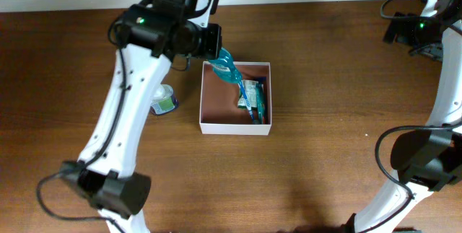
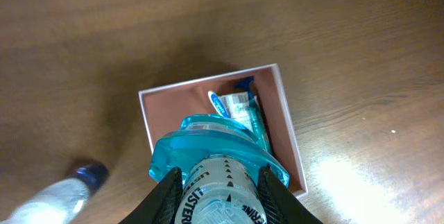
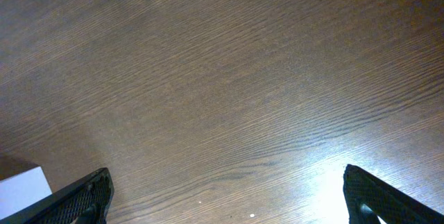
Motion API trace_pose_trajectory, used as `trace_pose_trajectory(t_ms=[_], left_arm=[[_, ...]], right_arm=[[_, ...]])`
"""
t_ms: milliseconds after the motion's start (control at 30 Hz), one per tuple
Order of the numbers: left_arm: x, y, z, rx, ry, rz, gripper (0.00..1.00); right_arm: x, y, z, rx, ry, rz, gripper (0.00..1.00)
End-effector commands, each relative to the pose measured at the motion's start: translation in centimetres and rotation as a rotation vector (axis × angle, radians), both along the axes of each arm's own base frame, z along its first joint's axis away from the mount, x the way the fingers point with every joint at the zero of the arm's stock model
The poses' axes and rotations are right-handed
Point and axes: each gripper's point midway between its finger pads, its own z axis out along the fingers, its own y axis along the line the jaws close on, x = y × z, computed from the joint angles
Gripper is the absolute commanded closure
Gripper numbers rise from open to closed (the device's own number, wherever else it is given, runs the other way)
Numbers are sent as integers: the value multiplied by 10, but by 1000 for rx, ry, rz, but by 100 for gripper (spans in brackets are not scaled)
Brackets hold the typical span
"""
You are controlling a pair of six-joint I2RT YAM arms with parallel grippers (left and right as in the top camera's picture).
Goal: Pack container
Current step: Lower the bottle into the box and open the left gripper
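Note:
I need to lower my left gripper, turn it square to the container's sides and let go of the bottle in the container's empty far corner (image 1: 213,82) (image 2: 164,107), because that spot is below my gripper.
The container (image 1: 235,129) is a square, shallow box with white walls and a reddish-brown inside, at the table's middle. Small toiletry packets (image 1: 251,96) lie along its right side. My left gripper (image 1: 211,44) is shut on a teal mouthwash bottle (image 1: 227,68), held tilted above the box's back left corner. In the left wrist view the bottle (image 2: 218,158) sits between my fingers (image 2: 220,197), over the container (image 2: 288,113) and the packets (image 2: 243,109). My right gripper (image 3: 225,196) is open wide and empty over bare wood.
A second bottle (image 1: 164,101) stands upright on the table left of the box; it also shows in the left wrist view (image 2: 59,196). The right arm (image 1: 422,27) is at the far right back. A white corner (image 3: 21,186) shows in the right wrist view.

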Motion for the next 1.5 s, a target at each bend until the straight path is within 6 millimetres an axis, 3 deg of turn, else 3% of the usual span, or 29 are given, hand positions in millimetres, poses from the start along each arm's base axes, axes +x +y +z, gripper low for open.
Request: trace_pose_trajectory(t_ms=[0,133,400,567,800,1200,1467], left_arm=[[13,-11,-19,-15,44,48,88],[25,-16,-38,-3,57,47,87],[46,8,-52,138,1,141,87],[50,2,-57,133,-1,137,87],[52,-6,-81,158,40,193,87],[57,-5,-81,212,-13,343,87],[60,-12,-99,219,7,340,87]], right_arm=[[-1,2,11,2,-28,-4,1],[-1,2,11,2,-28,-4,1],[-1,2,11,2,-28,-4,1],[-1,2,11,2,-28,-4,1],[-1,2,11,2,-28,-4,1],[-1,2,11,2,-28,-4,1],[-1,2,11,2,-28,-4,1]])
